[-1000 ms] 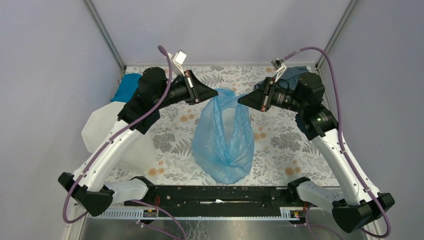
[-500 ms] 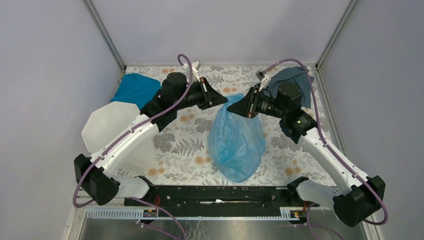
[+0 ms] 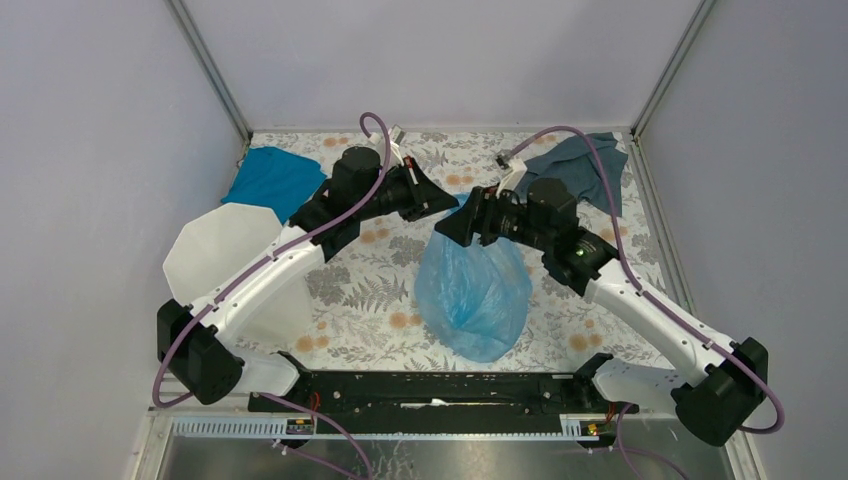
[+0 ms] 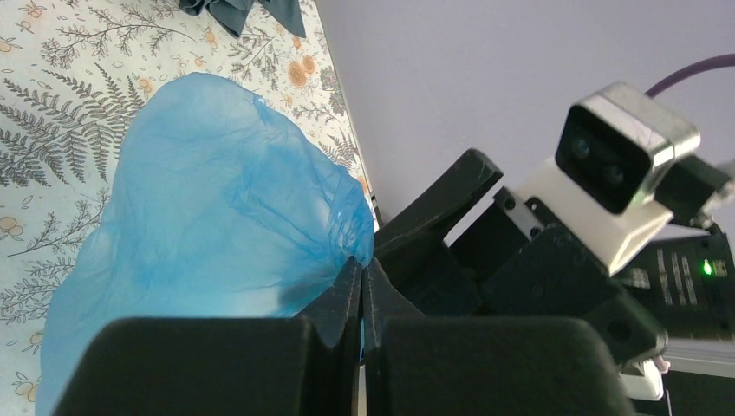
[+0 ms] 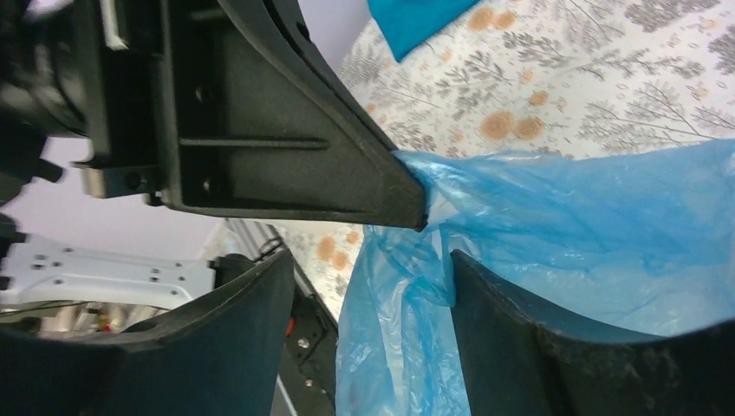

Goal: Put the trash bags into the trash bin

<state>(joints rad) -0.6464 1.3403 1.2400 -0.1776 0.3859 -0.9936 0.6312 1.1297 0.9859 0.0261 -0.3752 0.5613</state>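
Observation:
My right gripper will next move a little toward the left gripper's fingers and close there on the fold of the trash bag's rim [image 3: 461, 201] [image 5: 433, 269], because film already hangs between its open fingers.
The trash bag [image 3: 475, 290], thin light-blue crinkly film, hangs over the middle of the table. My left gripper [image 3: 450, 203] is shut on its gathered top edge; in the left wrist view the film [image 4: 208, 199] is pinched between the closed jaws [image 4: 362, 267]. My right gripper [image 3: 455, 222] sits right against it, open. In the right wrist view the bag [image 5: 589, 225] hangs between its spread fingers [image 5: 371, 260] and brushes the right one. The white faceted trash bin [image 3: 205, 255] stands at the left, partly behind my left arm.
A teal-blue cloth [image 3: 270, 178] lies at the back left beside the bin. A grey-blue cloth [image 3: 585, 165] lies at the back right corner. Grey walls close in the flowered table on three sides.
Both grippers have come together over the middle, closing the bag's stretched mouth. The right gripper has opened and let go of its edge; the left keeps its hold.

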